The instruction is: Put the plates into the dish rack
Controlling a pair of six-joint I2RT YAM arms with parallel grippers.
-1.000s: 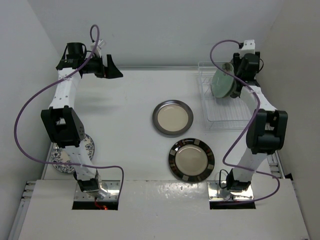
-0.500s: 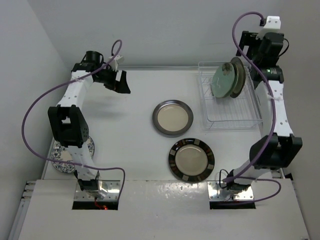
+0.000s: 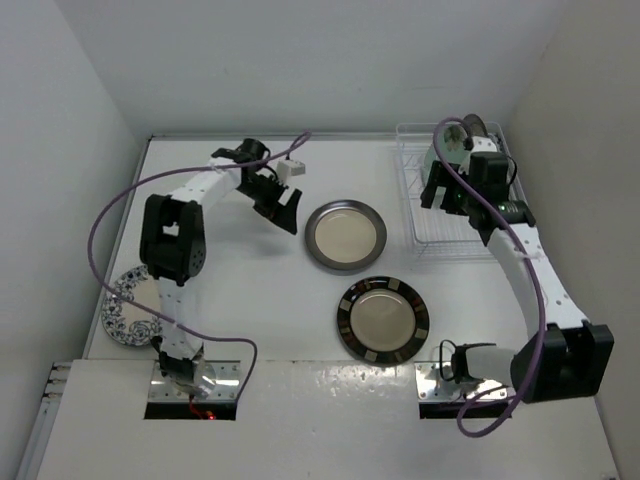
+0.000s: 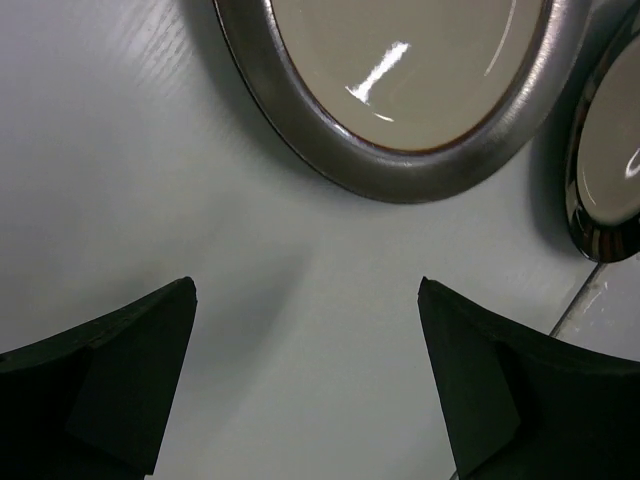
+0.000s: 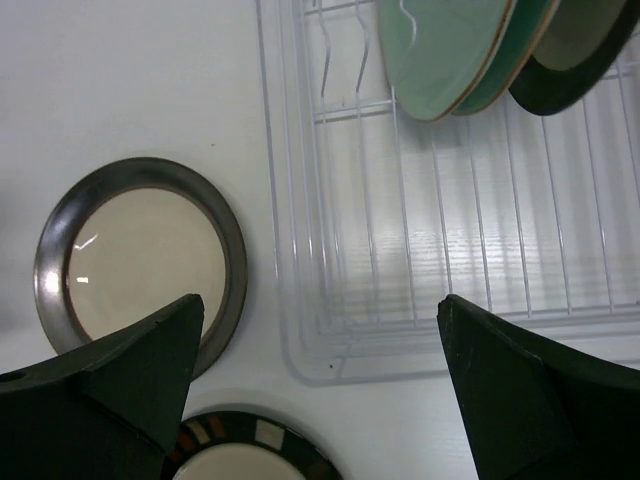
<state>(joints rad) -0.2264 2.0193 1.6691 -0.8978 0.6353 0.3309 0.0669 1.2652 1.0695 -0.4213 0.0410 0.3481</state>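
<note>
The cream plate's nearest rim (image 3: 311, 229) (image 4: 318, 142) lies just beyond my left gripper's open fingers. My left gripper should next go down and to the right in the top view onto it.
A cream plate with a dark-grey rim (image 3: 345, 235) lies flat mid-table; it also shows in the left wrist view (image 4: 400, 90) and the right wrist view (image 5: 140, 262). A black-banded plate (image 3: 383, 320) lies nearer the front. A blue-floral plate (image 3: 125, 310) lies at the front left, partly behind the left arm. The dish rack (image 3: 465, 238) stands at the back right. Two mint-green plates (image 5: 440, 45) and a dark-rimmed plate (image 5: 575, 50) stand upright at its far end. My left gripper (image 3: 293, 212) is open and empty just left of the cream plate. My right gripper (image 3: 432, 195) is open and empty above the rack's left side.
White walls close the table at the back and on both sides. The near half of the rack (image 5: 450, 220) holds nothing. The black-banded plate shows at the right edge of the left wrist view (image 4: 610, 150) and at the bottom of the right wrist view (image 5: 250, 455).
My left gripper swung from the back left corner down to beside the cream plate. My right gripper left the dark-rimmed plate standing in the rack, rose, then came forward over the rack's left side.
</note>
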